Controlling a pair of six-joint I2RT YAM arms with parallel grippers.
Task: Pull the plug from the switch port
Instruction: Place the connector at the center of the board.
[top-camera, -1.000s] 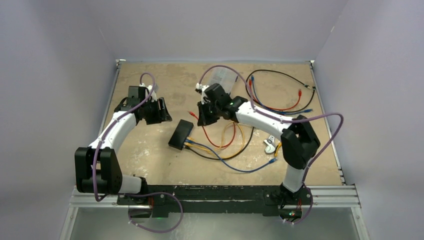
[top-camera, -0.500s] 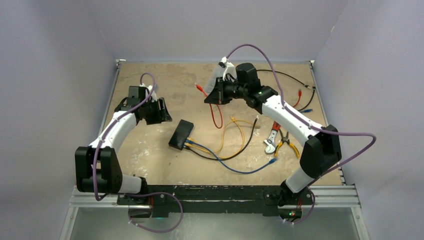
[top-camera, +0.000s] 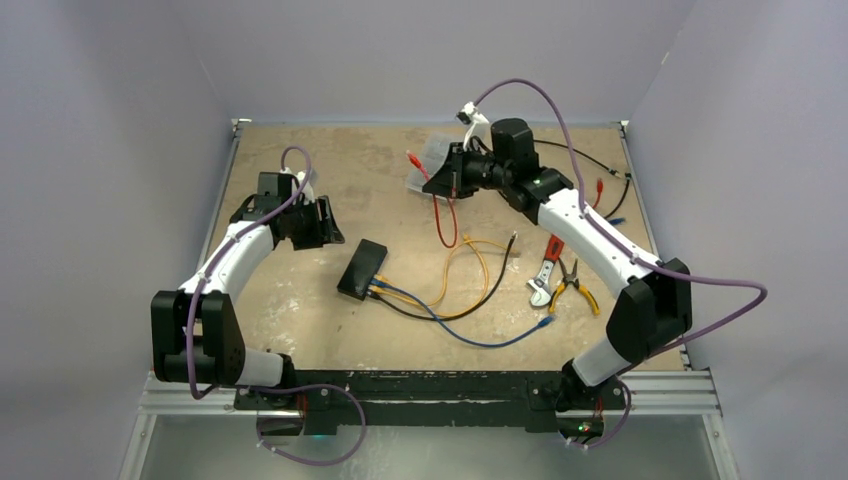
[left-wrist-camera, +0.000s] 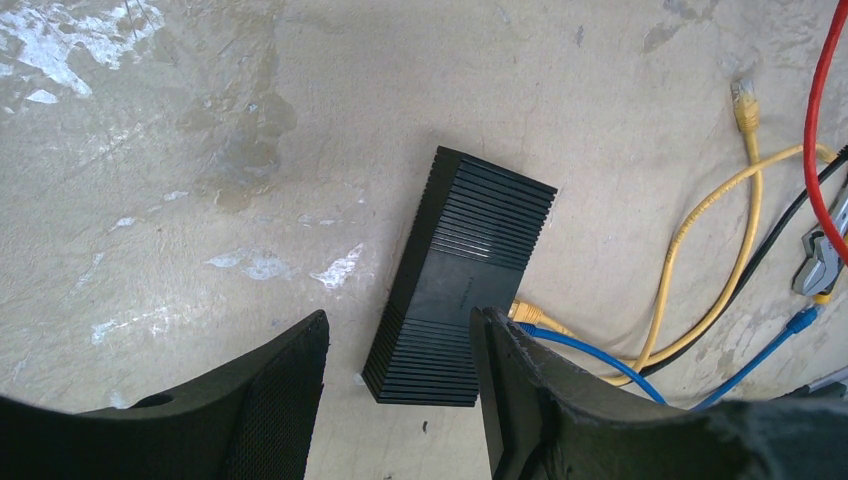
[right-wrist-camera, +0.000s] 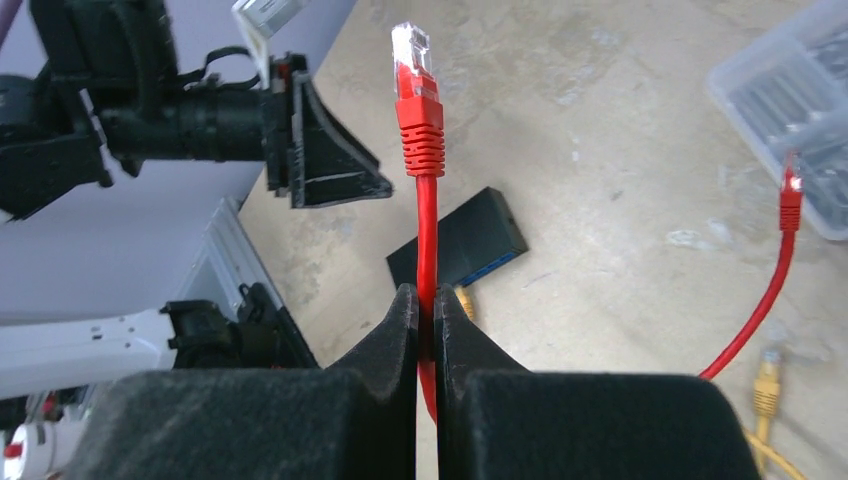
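Observation:
I will next swing my right gripper to the right in the top view, lower it over the loose cables and release, because the red plug (right-wrist-camera: 417, 110) is free.
The switch (top-camera: 362, 268) is a flat black box lying on the table between the arms. Yellow (left-wrist-camera: 530, 315), blue (left-wrist-camera: 580, 345) and black cables run into its right side. My right gripper (top-camera: 437, 185) is raised over the back of the table, shut on a red cable (right-wrist-camera: 427, 220). The cable's red plug (right-wrist-camera: 417, 110) sticks up free above the fingers, and the rest hangs down (top-camera: 443, 215). My left gripper (top-camera: 325, 222) is open and empty, left of the switch. In the left wrist view its fingers (left-wrist-camera: 290, 400) frame the switch (left-wrist-camera: 465, 270) from above.
A clear plastic compartment case (top-camera: 432, 165) lies under the right gripper at the back. Pliers (top-camera: 575, 285) and a wrench (top-camera: 545, 275) lie at the right. More loose cables (top-camera: 590, 195) lie at the back right. Walls close in the table.
My right gripper has risen and swung from beside the switch to the back of the table, carrying the red cable end away from the switch. The left arm has not moved.

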